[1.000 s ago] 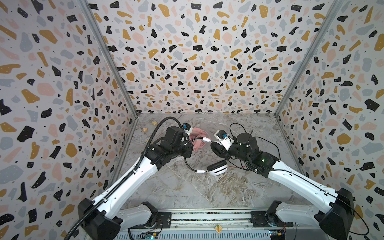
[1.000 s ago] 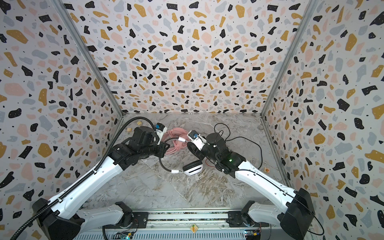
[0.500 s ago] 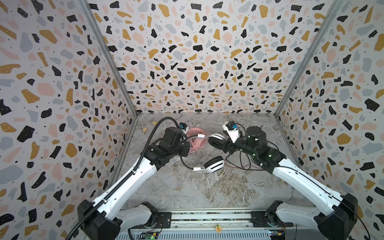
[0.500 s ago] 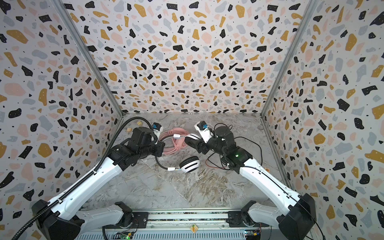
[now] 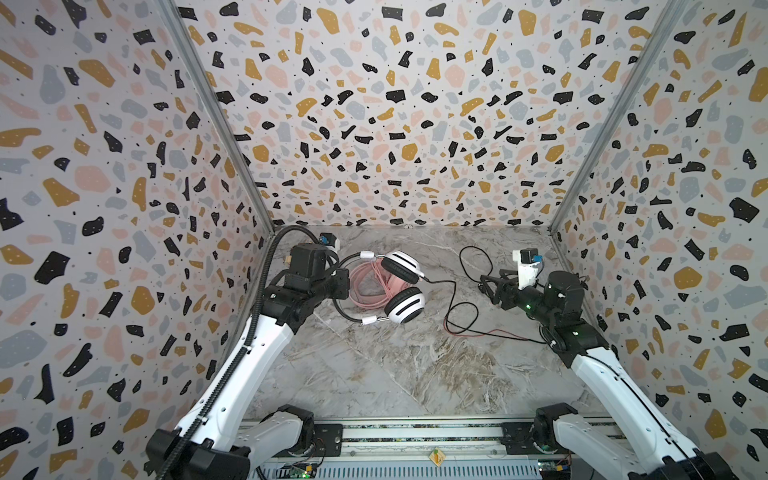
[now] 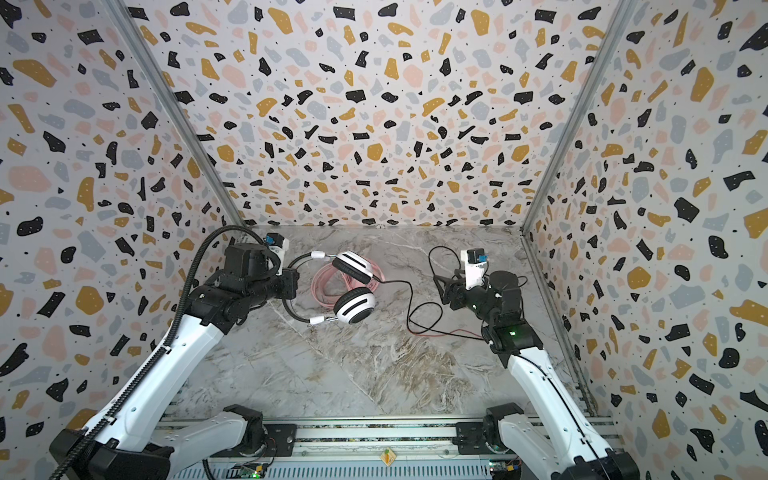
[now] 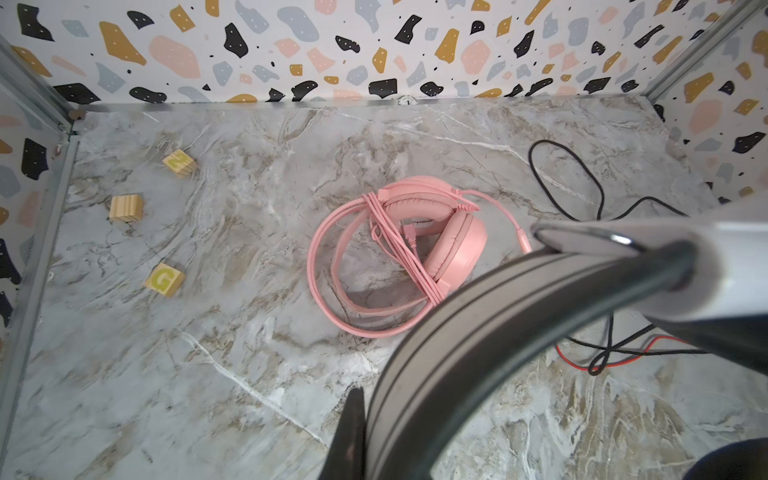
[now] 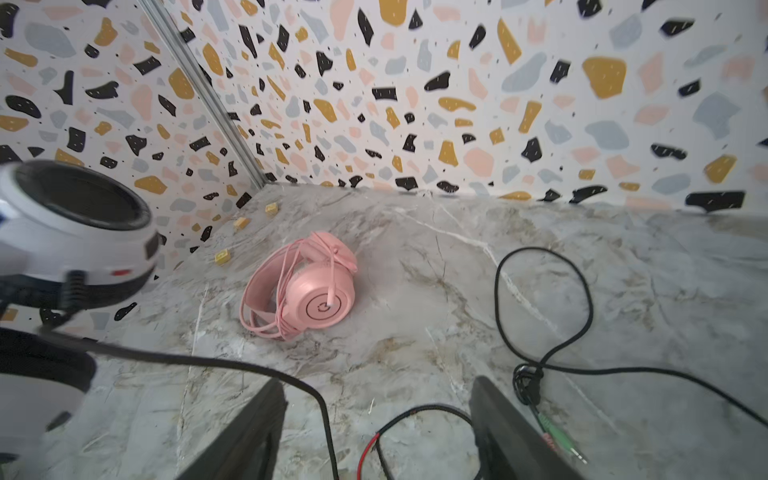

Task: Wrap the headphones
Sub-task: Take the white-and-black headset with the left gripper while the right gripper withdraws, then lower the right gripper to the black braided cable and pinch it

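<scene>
The black-and-red cable loop lies loose on the tabletop, so the robot's right gripper will draw back and down onto its side by the headphones (image 5: pixel 446 320) (image 8: pixel 377 436) and close.
My left gripper (image 5: pixel 338 287) (image 6: pixel 291 285) is shut on the black headband (image 7: pixel 449 365) of the white-and-black headphones (image 5: pixel 402 286) (image 6: pixel 354 305), holding them off the table. In the left wrist view, one finger (image 7: pixel 353 432) presses the band's side. The two ear cups hang over the pink headphones (image 5: pixel 362 291) (image 7: pixel 415 237) (image 8: pixel 311 291), which lie on the table with their pink cable wound round them. The black cable (image 5: pixel 455 309) (image 8: pixel 540 299) trails right in loose loops. My right gripper (image 5: pixel 489 286) (image 6: pixel 443 286) (image 8: pixel 378 386) is open near those loops, with cable passing between its fingers ungripped.
Three small wooden blocks (image 7: pixel 164 279) (image 8: pixel 222 257) sit near the back left corner by the left wall. A red-sheathed stretch of cable (image 5: pixel 490 332) lies by the right arm. Patterned walls close in the marble table (image 5: pixel 395 374) on three sides.
My right gripper opened, let go of the white-and-black headphones' ear cup and drew back to the right. My left gripper closed further on the headband, and the headset swung round over the pink one.
</scene>
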Motion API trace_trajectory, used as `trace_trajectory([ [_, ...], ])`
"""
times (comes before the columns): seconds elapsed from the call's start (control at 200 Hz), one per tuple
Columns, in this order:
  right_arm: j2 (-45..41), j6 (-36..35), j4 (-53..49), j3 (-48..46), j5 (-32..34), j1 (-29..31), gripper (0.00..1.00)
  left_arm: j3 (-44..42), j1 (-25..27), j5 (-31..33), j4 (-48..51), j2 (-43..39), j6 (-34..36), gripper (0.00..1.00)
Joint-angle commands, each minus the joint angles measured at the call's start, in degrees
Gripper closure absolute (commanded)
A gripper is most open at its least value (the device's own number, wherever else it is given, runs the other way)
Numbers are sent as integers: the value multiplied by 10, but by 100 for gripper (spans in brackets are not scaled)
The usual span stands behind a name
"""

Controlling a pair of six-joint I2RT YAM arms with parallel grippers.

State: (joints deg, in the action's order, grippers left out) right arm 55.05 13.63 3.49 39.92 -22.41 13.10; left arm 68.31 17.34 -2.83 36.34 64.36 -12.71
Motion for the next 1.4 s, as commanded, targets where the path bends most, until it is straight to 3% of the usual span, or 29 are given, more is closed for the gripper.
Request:
trace_trajectory([
  [0.0, 46, 15, 11, -10, 4, 4, 28, 54, -6, -50, -35, -4, -15, 100],
  [0.21, 82, 19, 45, -62, -44, 23, 27, 126, -9, -71, -12, 18, -18, 100],
  [0.426, 64, 26, 58, -100, 7, 68, 28, 168, -12, -75, -5, 40, -24, 100],
  [0.581, 23, 36, 37, -112, 108, 70, 28, 172, -16, -68, -20, 47, -28, 100],
  [0.801, -34, 26, 127, -165, 65, 93, 28, 182, -18, -77, -32, 59, -35, 100],
  [1.231, 118, 4, 195, -151, 35, 130, 28, 205, -27, -87, -15, 67, -25, 100],
  [1.392, 160, 0, 222, -156, 32, 134, 36, 221, -35, -101, -10, 71, -29, 100],
])
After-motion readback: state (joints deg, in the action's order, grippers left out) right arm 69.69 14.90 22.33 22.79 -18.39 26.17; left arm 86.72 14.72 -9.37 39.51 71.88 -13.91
